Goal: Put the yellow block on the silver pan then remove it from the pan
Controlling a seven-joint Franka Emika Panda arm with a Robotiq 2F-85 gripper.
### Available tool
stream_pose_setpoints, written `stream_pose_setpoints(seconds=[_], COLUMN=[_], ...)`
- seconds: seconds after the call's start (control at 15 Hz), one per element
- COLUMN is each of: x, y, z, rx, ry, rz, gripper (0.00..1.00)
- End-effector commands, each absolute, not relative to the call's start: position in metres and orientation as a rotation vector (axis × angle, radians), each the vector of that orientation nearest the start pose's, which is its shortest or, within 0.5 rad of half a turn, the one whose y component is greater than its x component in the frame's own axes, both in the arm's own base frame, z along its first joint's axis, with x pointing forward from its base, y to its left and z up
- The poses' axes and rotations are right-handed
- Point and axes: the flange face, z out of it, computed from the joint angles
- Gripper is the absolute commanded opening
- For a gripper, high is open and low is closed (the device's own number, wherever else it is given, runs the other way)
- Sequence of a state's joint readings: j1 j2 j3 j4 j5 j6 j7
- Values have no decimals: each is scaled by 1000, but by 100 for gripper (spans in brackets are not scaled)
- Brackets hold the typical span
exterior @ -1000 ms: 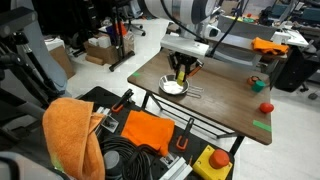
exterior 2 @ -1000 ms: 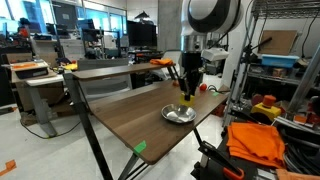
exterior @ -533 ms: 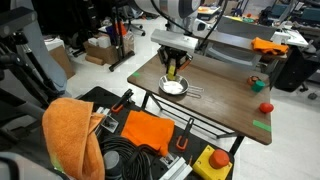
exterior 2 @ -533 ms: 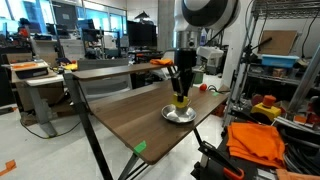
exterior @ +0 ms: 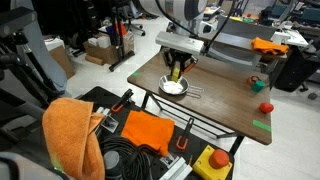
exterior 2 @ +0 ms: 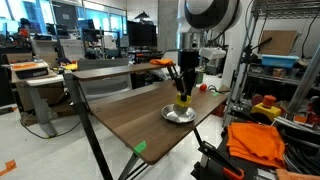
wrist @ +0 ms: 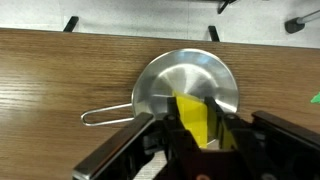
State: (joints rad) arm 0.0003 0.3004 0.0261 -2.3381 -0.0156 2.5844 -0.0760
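The yellow block still hangs above the dish, so my gripper will next carry it slightly down and toward the wire handle [wrist: 105, 113], over the pan's inside, and release it.
The yellow block [wrist: 193, 120] sits clamped between my gripper's [wrist: 194, 128] two fingers, so the gripper is shut on it. It hangs over the silver pan [wrist: 180, 82], a shiny round dish with a thin wire handle [wrist: 105, 113] pointing left. In both exterior views the gripper [exterior: 177, 72] [exterior 2: 182, 96] holds the block [exterior 2: 182, 100] just above the pan [exterior: 173, 87] [exterior 2: 178, 114] on the wooden table [exterior: 230, 105]. The block does not touch the pan.
A small red round object [exterior: 266, 107] and a green tape mark [exterior: 261, 125] lie at the table's right end. An orange cloth [exterior: 72, 135] and a yellow box with a red button [exterior: 212, 163] sit below the table's near edge. Shelves [exterior 2: 285, 80] stand behind.
Over the last second the arm shifted slightly across the table with the block still gripped, ending over the pan. Since half a second ago it has barely moved.
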Motion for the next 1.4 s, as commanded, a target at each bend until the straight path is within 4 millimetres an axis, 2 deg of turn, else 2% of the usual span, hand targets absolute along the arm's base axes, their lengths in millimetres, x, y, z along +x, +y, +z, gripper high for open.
stream_pose_setpoints(seconds=[0.0, 0.67, 1.0, 1.33], x=[512, 514, 520, 522], y=[8, 7, 3, -11], z=[202, 194, 192, 181], rx=[-3136, -3037, -3092, -3167], ry=[-203, -224, -217, -188], rz=[97, 221, 222, 266], gripper=[8, 8, 8, 8])
